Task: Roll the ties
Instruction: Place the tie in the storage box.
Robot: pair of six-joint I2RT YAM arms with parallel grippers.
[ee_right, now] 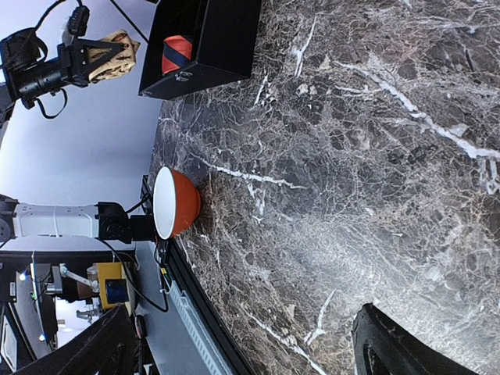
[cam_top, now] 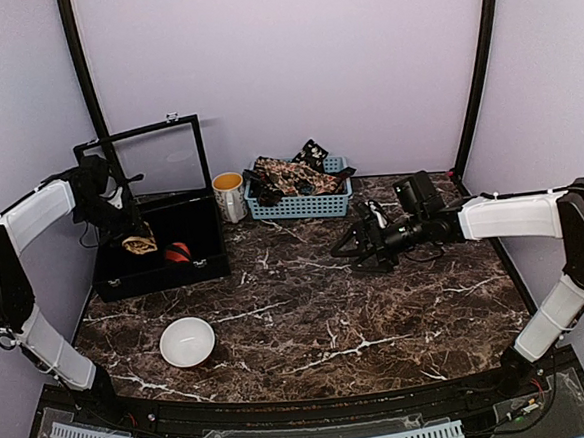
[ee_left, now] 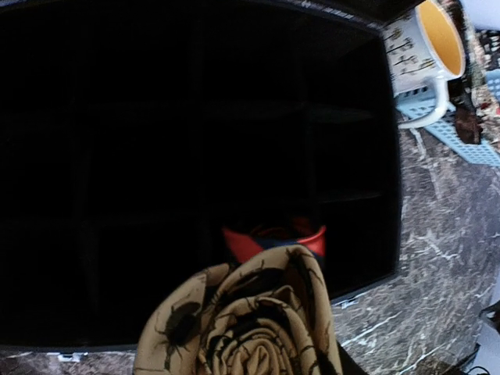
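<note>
My left gripper lowers the rolled mustard-tan tie into the near-row section of the box next, beside the red and blue rolled tie.
My left gripper is shut on a rolled mustard-tan tie with dark spots and holds it over the open black box. In the left wrist view the coil fills the lower middle and hides the fingers. A red and blue rolled tie sits in a box compartment just beyond it, also visible from the top. Several dark printed ties lie heaped in the pale blue basket. My right gripper is open and empty, low over the table's middle right, jaws wide apart.
A yellow-lined mug stands between box and basket. A bowl, white inside and orange outside, sits near the front left. The box lid stands upright behind the box. The table top is dark marble.
</note>
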